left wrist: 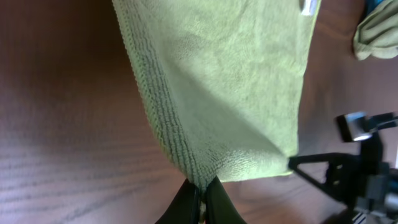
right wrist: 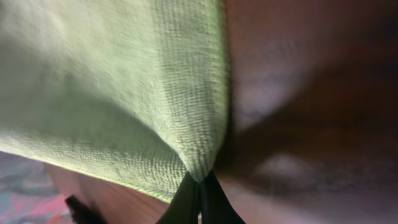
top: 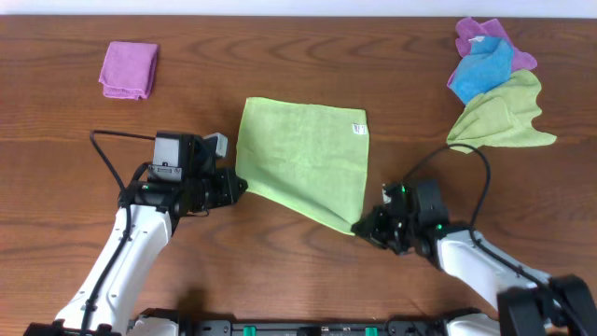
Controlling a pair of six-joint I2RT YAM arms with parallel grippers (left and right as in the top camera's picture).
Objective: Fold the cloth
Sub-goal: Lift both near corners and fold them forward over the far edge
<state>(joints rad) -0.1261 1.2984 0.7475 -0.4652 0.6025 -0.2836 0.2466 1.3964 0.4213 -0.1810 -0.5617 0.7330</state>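
Observation:
Next, my right gripper moves outward over the cloth to the white tag (top: 360,129) and releases the cloth's pinched corner there, since its far half lies flat and uncovered.
A light green cloth (top: 303,154) with a small white tag lies in the middle of the table, its near edge lifted. My left gripper (top: 237,187) is shut on the cloth's near left corner; the left wrist view shows the corner pinched between the black fingers (left wrist: 202,186), with the cloth (left wrist: 224,81) stretching away. My right gripper (top: 359,227) is shut on the near right corner; the right wrist view shows that corner clamped in the fingers (right wrist: 200,182), the cloth (right wrist: 106,87) hanging above the table.
A folded purple cloth (top: 129,69) lies at the far left. A heap of purple, blue and green cloths (top: 494,84) lies at the far right. The right arm shows in the left wrist view (left wrist: 360,162).

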